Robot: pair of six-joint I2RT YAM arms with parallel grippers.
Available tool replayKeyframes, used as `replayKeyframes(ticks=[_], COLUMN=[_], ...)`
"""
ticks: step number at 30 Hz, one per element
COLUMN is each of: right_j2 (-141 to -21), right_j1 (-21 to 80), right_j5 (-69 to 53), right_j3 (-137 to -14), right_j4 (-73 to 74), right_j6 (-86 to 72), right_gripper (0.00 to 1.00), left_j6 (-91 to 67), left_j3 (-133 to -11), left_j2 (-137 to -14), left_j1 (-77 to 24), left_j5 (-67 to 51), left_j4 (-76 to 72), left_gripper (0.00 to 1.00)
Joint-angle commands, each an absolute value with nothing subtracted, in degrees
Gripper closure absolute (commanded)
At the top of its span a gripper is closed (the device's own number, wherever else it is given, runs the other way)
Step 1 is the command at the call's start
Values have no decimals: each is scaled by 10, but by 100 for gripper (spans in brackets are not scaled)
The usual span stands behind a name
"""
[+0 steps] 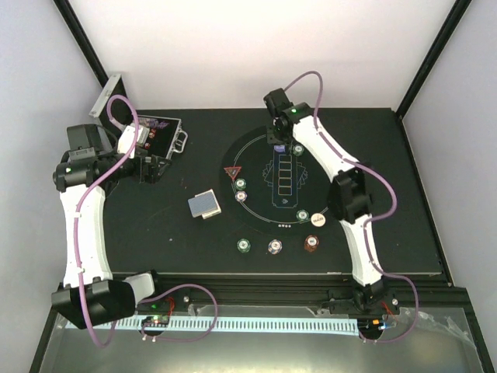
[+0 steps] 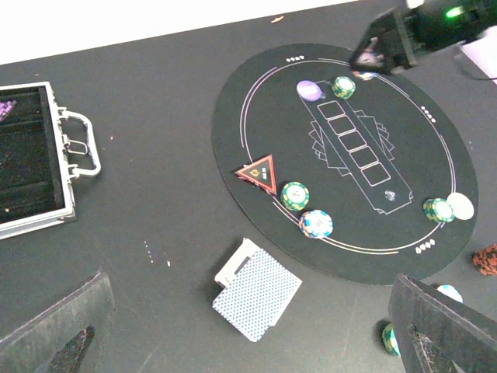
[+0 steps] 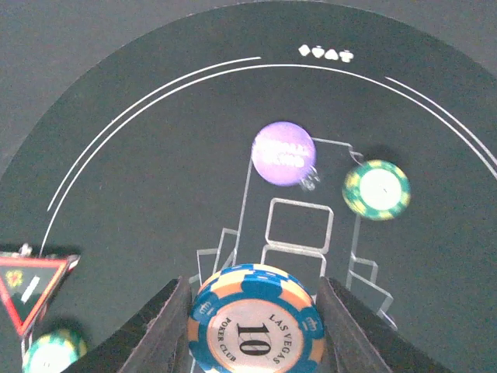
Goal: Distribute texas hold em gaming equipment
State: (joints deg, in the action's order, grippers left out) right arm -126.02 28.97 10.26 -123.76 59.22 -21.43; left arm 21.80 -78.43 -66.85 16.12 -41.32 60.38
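Observation:
I will next lower the blue and white chip with my right gripper onto the mat at the near edge of the purple disc, where the empty mat leaves room.
My right gripper [image 1: 279, 141] hovers over the far end of the round black mat [image 1: 260, 167], shut on a blue and orange "10" poker chip [image 3: 256, 322]. Below it lie a purple disc [image 3: 283, 153] and a green chip [image 3: 377, 189]. My left gripper [image 1: 151, 167] is open and empty, raised beside the case; in its own view the fingers [image 2: 443, 326] frame the table. The deck of grey-blue backed cards [image 2: 260, 291] lies left of the mat. A green chip [image 2: 295, 195] and a blue chip [image 2: 316, 224] sit by a red triangle marker [image 2: 258, 172].
The open silver case [image 1: 159, 138] stands at the far left, handle toward the mat. A green chip [image 1: 301, 215] and a white chip [image 1: 317, 218] sit on the mat's near right. Green [image 1: 244, 245], pale [image 1: 275, 246] and red [image 1: 311, 242] chips lie off the mat, near side.

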Motion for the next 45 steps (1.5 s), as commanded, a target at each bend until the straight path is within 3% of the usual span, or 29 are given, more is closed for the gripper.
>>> replayKeyframes(ticks=[1,10,26,40,45], right_j2=[-1365,-1414,-1509,-1537,-1507], right_j1=[288,278,238,231,232], right_j5=[92,77,65,30,31], right_j3=[-1354,-1287,-1373,-1404,-1358], right_j4=[661,599,593,556,549], right_j6=[-194,-207,-203,-215,-213], right_gripper=[77,78,77,72,62], left_j6=[212,215,221,218,216], left_j3=[-805,-798,-801,-803,-804], left_j2=[-676,-685,-695,-707,-703], left_j1=[164,165,165,164,165], left_j5=[-417,-415,-400,-390,-397], left_j4=[598,590,583,575,578], left_gripper=[1,1,1,1,1])
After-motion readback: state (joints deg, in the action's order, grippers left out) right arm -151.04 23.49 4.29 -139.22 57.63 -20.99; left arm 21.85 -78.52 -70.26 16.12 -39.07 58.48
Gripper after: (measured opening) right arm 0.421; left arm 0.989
